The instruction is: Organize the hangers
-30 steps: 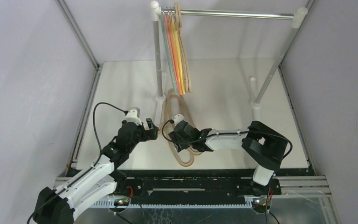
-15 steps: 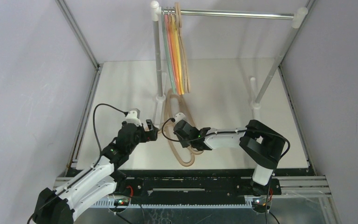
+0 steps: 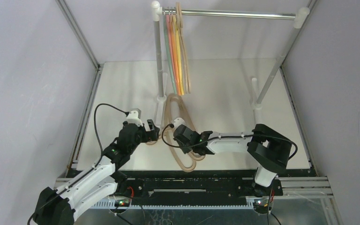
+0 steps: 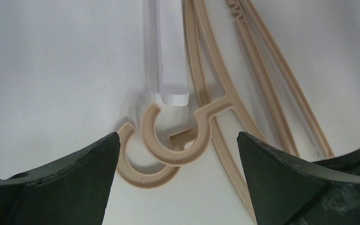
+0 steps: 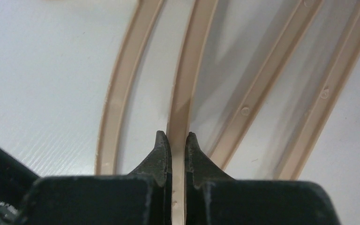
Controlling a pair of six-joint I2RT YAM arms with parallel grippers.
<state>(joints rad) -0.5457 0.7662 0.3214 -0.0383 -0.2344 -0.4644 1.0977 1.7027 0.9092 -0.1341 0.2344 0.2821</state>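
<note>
My right gripper is to lift the beige hanger up and outward next. Then it needs to hook the hanger on the bar's bare part (image 3: 226, 13) and release it.
Two beige hangers (image 3: 186, 164) lie overlapped on the white table in front of the rack. In the right wrist view my right gripper (image 5: 177, 137) is shut on one thin arm of a beige hanger (image 5: 187, 84), and other arms lie beside it. My left gripper (image 4: 178, 140) stands wide open just above the table. Two beige hooks (image 4: 176, 158) lie between and ahead of its fingers, untouched. On the rail's left end hang thin pale-green, pink, orange and yellow hangers and one beige hanger (image 3: 178, 51). From above, both grippers (image 3: 152, 129) (image 3: 180, 133) sit close together over the beige pair.
The silver rail (image 3: 239, 15) spans the back between white joints, on slanted posts (image 3: 272, 79). One white rack foot (image 4: 171, 70) rests right behind the beige hooks. Grey walls and metal frame bars enclose the table (image 3: 243, 93) on both sides.
My right gripper has closed on the beige hanger's arm and shifted slightly toward the near left, nudging the beige pair. The left arm has stayed still and open.
</note>
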